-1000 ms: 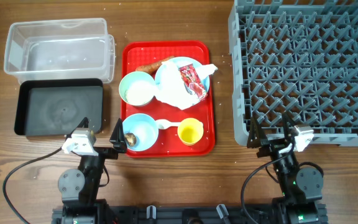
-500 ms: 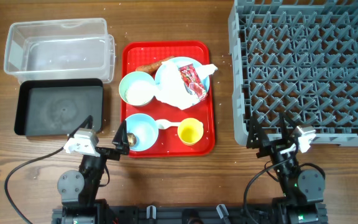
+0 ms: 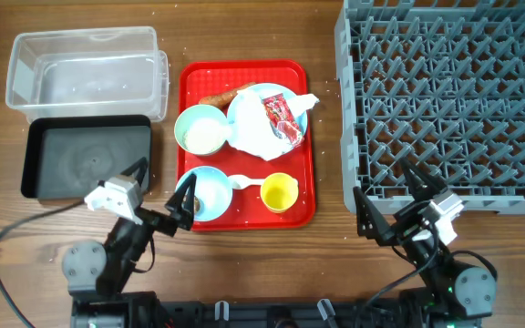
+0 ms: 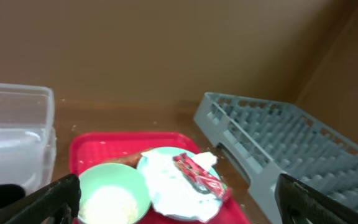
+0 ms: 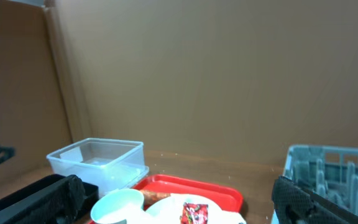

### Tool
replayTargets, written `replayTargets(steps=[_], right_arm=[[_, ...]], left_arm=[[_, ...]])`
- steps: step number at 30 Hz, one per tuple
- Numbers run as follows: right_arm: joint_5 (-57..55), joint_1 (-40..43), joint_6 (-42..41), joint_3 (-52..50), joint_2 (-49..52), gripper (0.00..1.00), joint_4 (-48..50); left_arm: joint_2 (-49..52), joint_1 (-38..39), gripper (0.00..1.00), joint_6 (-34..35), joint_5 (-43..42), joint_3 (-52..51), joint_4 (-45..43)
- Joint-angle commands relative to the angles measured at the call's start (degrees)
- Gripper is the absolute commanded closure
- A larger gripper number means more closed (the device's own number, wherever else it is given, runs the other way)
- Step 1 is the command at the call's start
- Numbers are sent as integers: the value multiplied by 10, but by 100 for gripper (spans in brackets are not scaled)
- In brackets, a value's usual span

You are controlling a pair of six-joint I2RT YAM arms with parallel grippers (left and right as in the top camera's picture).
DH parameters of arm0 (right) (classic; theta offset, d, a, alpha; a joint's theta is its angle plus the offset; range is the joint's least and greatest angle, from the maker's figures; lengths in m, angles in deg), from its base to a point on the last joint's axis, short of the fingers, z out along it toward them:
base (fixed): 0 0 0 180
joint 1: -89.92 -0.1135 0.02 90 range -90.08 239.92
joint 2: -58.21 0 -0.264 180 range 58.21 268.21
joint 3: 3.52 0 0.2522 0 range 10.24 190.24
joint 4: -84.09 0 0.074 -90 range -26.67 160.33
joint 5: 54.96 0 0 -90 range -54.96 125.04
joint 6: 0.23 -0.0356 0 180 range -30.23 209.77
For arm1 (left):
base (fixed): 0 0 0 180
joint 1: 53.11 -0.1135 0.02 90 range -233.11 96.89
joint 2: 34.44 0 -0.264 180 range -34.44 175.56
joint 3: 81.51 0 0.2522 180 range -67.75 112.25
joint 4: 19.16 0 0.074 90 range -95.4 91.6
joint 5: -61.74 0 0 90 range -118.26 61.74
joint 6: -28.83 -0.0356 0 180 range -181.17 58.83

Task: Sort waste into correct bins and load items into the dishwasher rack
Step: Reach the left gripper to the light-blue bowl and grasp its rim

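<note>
The left gripper rises over the pale blue bowl next, tips down and lowers onto the bowl's rim beside the spoon (image 3: 243, 181), as the lump lies opposite.
On the red serving tray (image 3: 299, 173) a pale blue plate (image 3: 244, 107) carries a crumpled white napkin (image 3: 258, 138) and a red snack wrapper (image 3: 281, 118). An orange carrot (image 3: 224, 95) lies beside it. A pale green bowl (image 3: 200, 130) holds white rice. A pale blue bowl (image 3: 210, 189) holds a small brown lump (image 3: 192, 206). A white spoon (image 3: 243, 181) and a yellow cup (image 3: 279, 192) are at the front. My left gripper (image 3: 160, 187) is open and empty by the tray's front left corner. My right gripper (image 3: 392, 202) is open and empty at the front edge of the grey rack (image 3: 449, 100).
A clear tub (image 3: 85, 68) stands at the back left with a black tray (image 3: 89, 157) in front of it. In the left wrist view the green bowl (image 4: 110, 196), the wrapper (image 4: 197, 177) and the rack (image 4: 291, 140) show ahead. The right wrist view shows the tub (image 5: 98, 155).
Both arms have risen from their rest pose. The left gripper moved slightly right toward the tray corner; the right gripper shifted a little. Nothing on the table moved.
</note>
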Motion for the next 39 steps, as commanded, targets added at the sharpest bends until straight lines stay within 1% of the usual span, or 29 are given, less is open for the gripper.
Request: replayTargets(steps=[1,4,6,7,10,12,14,16,17,20,23,25,28,32,36,39], right_arm=[[31,3,42,46,4,0,-30],[31,3,65,91,29,0,-73],[32,3,76,121,55,0,-92],[32,3,76,136,72,0,-101],[33,3,76,190,137,0,-140],[32,3,77,241,203,0,-189],[33,3,77,287,263,0,-232],[33,3,78,341,325,0,-285],[33,3,78,378,365,0,-323],[32,3,79,475,461,0,-425],[32,2,91,549,529,0,-505],[22,-1,91,614,591,0,-584],[18,-4,90,665,654,0,-650],[62,-4,86,670,702,0,-652],[72,-4,12,670,727,0,-617],[71,-4,16,670,730,0,-617]], left_arm=[[85,-4,0,0,-45,78,23],[156,-4,0,-2,-64,142,63],[203,-4,0,-19,-79,180,86],[225,-4,0,-32,-88,200,100],[274,-4,0,-34,-89,249,140],[303,-3,0,-35,-89,277,171],[325,5,0,-66,-88,300,206],[338,17,0,-82,-86,312,224],[347,30,0,-92,-83,322,237],[367,68,0,-92,-40,344,271],[391,107,0,-92,16,370,310],[426,140,0,-91,64,404,365],[478,170,0,-91,105,436,434],[537,185,0,-91,113,436,465],[576,185,0,-89,96,436,466],[592,185,0,-89,80,436,464]])
